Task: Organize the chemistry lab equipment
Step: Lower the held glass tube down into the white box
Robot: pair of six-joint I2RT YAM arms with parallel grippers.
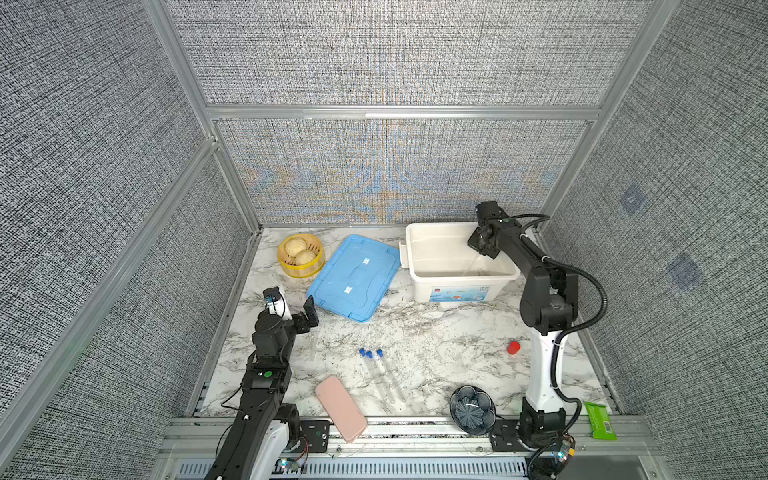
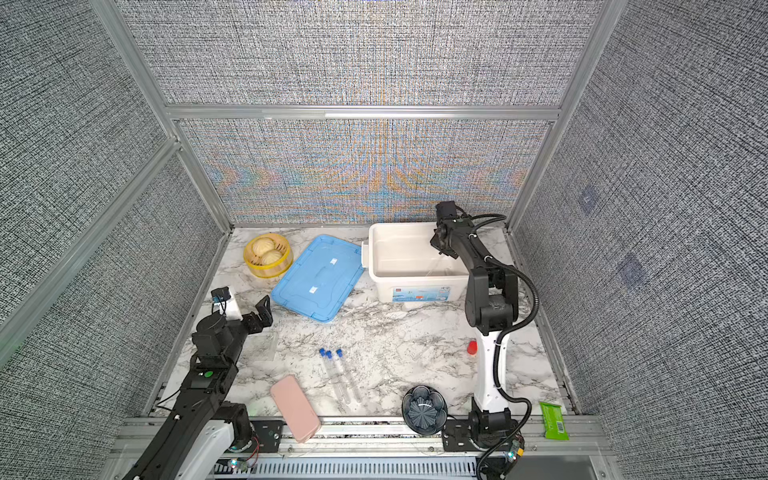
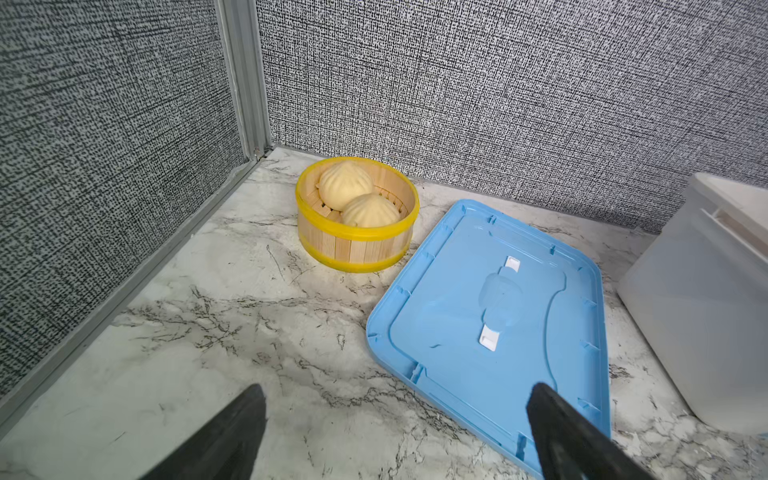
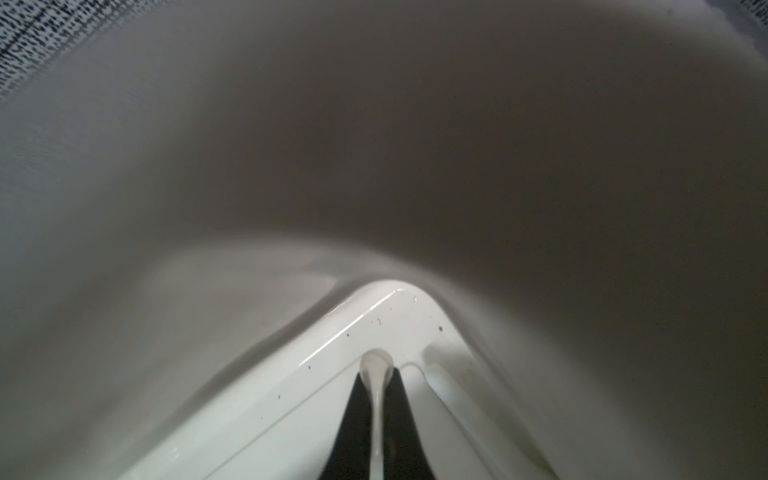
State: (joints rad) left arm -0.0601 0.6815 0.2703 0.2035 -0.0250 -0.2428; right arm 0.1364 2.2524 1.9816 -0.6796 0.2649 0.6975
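Observation:
Next, I lower my right gripper deeper, easing it toward the blue lid's side, and release the glass tube (image 4: 376, 361) onto the bin's bottom, which lies open below my fingers.
Three clear tubes with blue caps (image 1: 382, 374) (image 2: 343, 374) lie side by side on the marble at front centre. A clear plastic rack (image 2: 261, 345) rests flat beside my left arm, faint against the marble. My right gripper (image 4: 376, 374) (image 1: 484, 249) reaches down into a corner of the white bin (image 1: 457, 291) and is shut on a glass tube (image 4: 376, 361), whose rounded end pokes past the fingertips. My left gripper (image 3: 397, 388) (image 1: 295, 309) hovers open over bare marble, one finger above the edge of the blue lid (image 3: 498, 324).
A yellow steamer basket with buns (image 1: 300, 254) stands at the back left. The blue lid (image 1: 353, 276) lies next to the bin. A pink case (image 1: 340, 409), a dark ribbed bowl (image 1: 472, 409) and a green packet (image 1: 600, 420) sit along the front edge. A small red cap (image 1: 513, 347) lies by the right arm.

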